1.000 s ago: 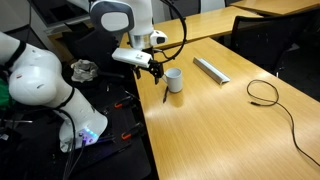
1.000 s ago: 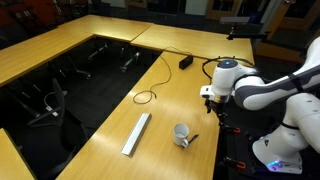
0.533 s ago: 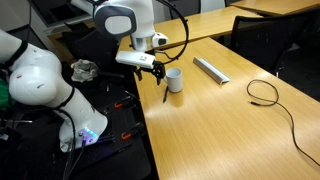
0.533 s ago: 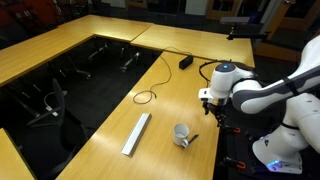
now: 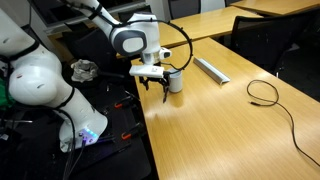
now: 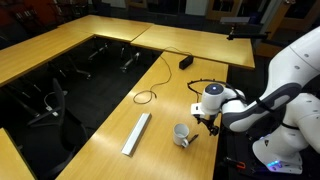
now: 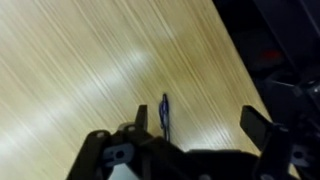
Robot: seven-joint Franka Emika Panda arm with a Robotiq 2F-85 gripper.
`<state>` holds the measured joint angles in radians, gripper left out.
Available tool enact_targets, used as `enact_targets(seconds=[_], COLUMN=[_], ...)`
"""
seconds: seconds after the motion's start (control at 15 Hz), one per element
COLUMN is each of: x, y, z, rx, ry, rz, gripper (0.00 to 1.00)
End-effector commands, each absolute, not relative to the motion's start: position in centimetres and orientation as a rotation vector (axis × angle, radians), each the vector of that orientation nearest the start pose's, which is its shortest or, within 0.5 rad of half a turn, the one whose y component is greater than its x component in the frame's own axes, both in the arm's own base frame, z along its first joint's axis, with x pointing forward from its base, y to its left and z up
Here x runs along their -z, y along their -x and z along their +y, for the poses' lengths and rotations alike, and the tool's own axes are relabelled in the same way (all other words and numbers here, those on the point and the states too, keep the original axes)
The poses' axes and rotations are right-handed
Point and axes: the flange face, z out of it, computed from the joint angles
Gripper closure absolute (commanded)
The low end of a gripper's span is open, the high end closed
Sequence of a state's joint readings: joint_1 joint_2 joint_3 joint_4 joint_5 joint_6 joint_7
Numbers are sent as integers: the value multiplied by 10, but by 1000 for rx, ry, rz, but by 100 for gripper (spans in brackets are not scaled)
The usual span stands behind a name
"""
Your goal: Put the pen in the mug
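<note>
My gripper has the pen [image 7: 165,113] nearer to one of its fingers, so next it will move outward toward the mug and go down to close on the pen.
The pen [image 7: 165,113], thin and dark, lies flat on the wooden table near its edge. In the wrist view it sits between my jaws, close to one finger. My gripper [image 7: 195,125] is open and empty, low over the pen. In both exterior views the gripper [image 5: 156,86] [image 6: 210,124] hangs just beside the white mug [image 5: 175,80] [image 6: 182,134], which stands upright on the table. The gripper hides part of the pen in the first of those views, but not in the second. The mug is mostly out of the wrist view.
A flat grey bar [image 5: 211,69] [image 6: 136,133] lies beyond the mug. A black looped cable [image 5: 265,92] [image 6: 147,96] lies farther along the table. The table edge [image 5: 150,120] runs right beside the gripper, with dark floor and clutter below.
The arm has swung over and come down beside the mug, so the open gripper now sits low over the pen. Pen and mug have not moved.
</note>
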<state>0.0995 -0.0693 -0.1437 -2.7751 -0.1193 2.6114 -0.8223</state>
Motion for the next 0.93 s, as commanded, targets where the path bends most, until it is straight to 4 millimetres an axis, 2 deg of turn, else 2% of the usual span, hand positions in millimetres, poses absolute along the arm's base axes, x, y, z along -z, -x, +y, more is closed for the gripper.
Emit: enact_targets(seconds=[0.0, 0.27, 0.4, 0.47, 0.6, 0.67, 0.87], x=[-201, -179, -171, -168, -162, -157, -145], y=[-389, -397, -400, -401, -404, -405, -407], z=[-7, 1, 0, -1, -3, -4, -1], rx=[-139, -153, -158, -154, -145, -143, -144], ry=[2819, 2796, 2792, 2790, 2792, 2786, 2771], rz=[-1389, -1371, -1364, -1360, -1354, -1353, -1370], gripper=[0, 7, 15, 22, 21, 26, 29])
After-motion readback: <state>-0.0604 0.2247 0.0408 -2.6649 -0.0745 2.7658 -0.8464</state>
